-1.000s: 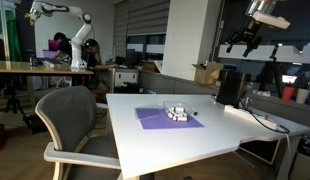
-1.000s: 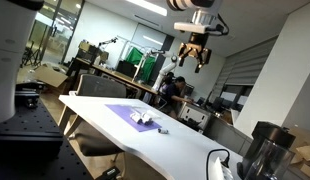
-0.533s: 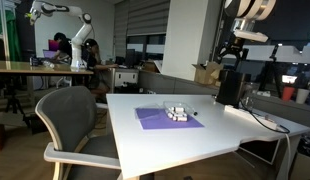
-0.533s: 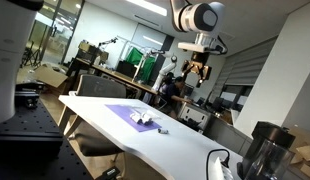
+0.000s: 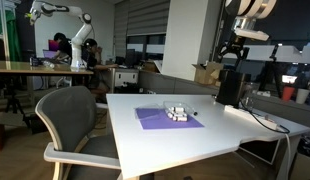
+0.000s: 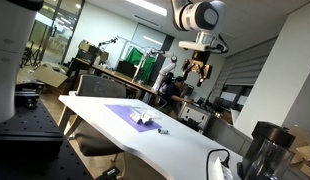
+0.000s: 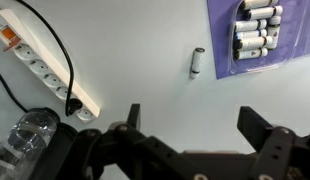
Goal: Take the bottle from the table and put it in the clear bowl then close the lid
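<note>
My open gripper should next move down toward the small white bottle (image 7: 197, 63), as that bottle lies clear of the purple mat and its cylinders. It should go around that bottle's cap end.
My gripper (image 7: 195, 112) is open and empty, high above the white table (image 7: 145, 40). It also shows well above the table's far side in both exterior views (image 5: 235, 48) (image 6: 198, 68). In the wrist view a small white cylinder (image 7: 197, 62), perhaps the bottle, lies alone on the table beside a purple mat (image 7: 257, 35). Several similar white cylinders (image 7: 253, 28) lie on the mat. A clear crinkled plastic container (image 7: 30, 130) sits at the lower left; I cannot tell whether it is a bowl. An open clear lid shows on the mat.
A white power strip (image 7: 45, 72) with a black cable lies on the table. A dark cylindrical appliance (image 5: 228, 87) (image 6: 263, 150) stands at the table's end. A grey chair (image 5: 70, 120) is at the table's side. A wood-coloured desk (image 5: 35, 68) stands behind.
From one second ago to half a second ago the arm swung and the gripper shifted sideways and slightly lower. Since then the gripper has moved only very slightly.
</note>
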